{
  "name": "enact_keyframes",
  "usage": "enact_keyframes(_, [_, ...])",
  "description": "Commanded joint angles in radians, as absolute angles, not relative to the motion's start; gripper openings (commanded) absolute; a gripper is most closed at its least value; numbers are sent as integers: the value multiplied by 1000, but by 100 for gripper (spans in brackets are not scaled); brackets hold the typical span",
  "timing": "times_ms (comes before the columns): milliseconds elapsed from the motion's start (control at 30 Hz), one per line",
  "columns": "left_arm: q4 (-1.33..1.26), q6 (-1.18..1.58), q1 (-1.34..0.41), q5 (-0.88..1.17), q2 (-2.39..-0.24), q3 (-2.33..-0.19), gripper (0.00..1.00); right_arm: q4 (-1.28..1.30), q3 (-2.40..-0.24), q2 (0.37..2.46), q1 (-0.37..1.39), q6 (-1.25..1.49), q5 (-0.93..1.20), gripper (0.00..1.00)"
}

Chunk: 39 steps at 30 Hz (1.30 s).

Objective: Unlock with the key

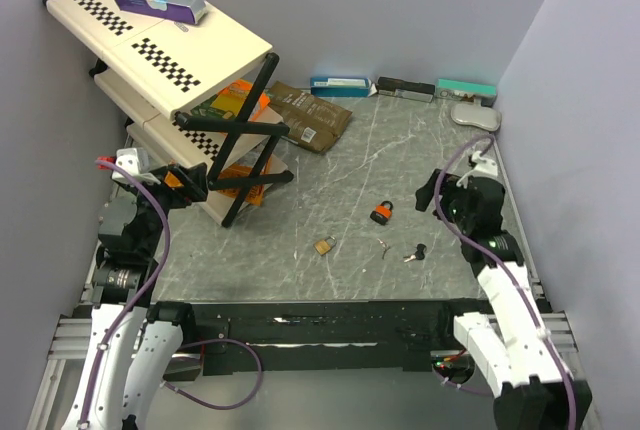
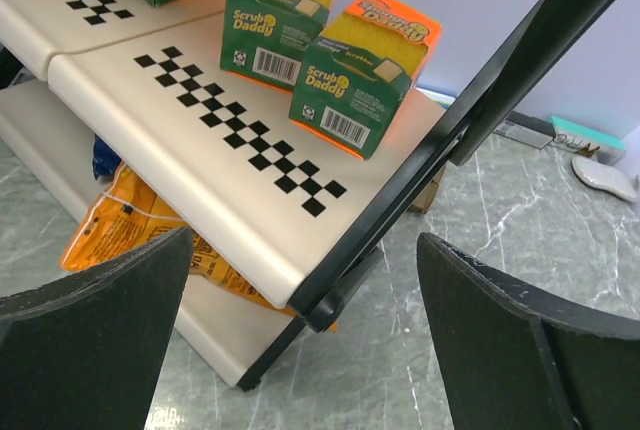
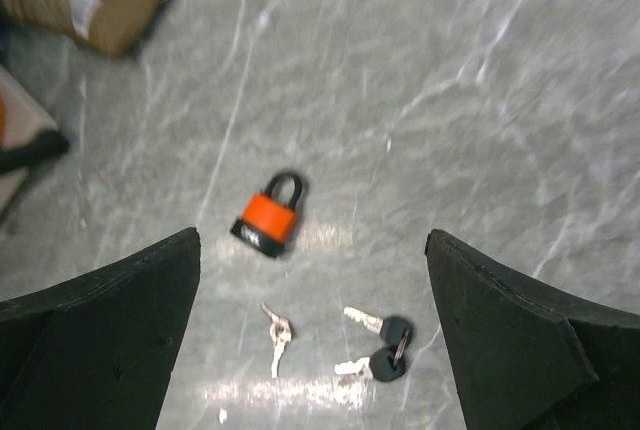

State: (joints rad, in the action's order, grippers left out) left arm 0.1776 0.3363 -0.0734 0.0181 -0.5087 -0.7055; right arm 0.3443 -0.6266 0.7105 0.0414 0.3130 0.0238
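I will next move my right gripper left in the top view and down over the joined heads of the silver keys, since they lie that way below it.
An orange padlock (image 1: 381, 213) with a black shackle lies on the grey marble table. A small brass padlock (image 1: 324, 245) lies to its left. Two silver keys (image 1: 384, 246) and a pair of black-headed keys (image 1: 415, 253) lie just in front of it. The right wrist view shows the orange padlock (image 3: 270, 215), silver keys (image 3: 277, 338) and black-headed keys (image 3: 385, 347) on the table under my open, empty right gripper (image 3: 310, 240). My right gripper (image 1: 432, 193) hovers right of the orange padlock. My left gripper (image 1: 195, 182) is open and empty beside the shelf rack, as the left wrist view (image 2: 305, 240) shows.
A cream shelf rack (image 1: 170, 45) with checkered strips and black cross braces stands at the left. It holds Scrub Daddy boxes (image 2: 345, 75) and an orange bag (image 2: 130, 215). A brown packet (image 1: 305, 115) lies behind it. Flat boxes (image 1: 405, 87) and a white object (image 1: 474, 116) line the back wall.
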Motion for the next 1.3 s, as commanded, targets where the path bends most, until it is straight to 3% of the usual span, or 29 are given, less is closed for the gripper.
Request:
enact_keyframes(0, [164,341,-74,5,-512,-733,99,373,-663,833,61,308,107,98])
enact_keyframes(333, [158,328,-74,83,-545,-729,99,391,-703,1123,459,399,-161,89])
enact_keyframes(567, [160,319,-72,87,-543,-727,99,452,-782,1304,488,407,-213,80])
enact_keyframes(1267, [156,316,-74,112,-540,-724,99,483,-723,1387,534,452,-107,70])
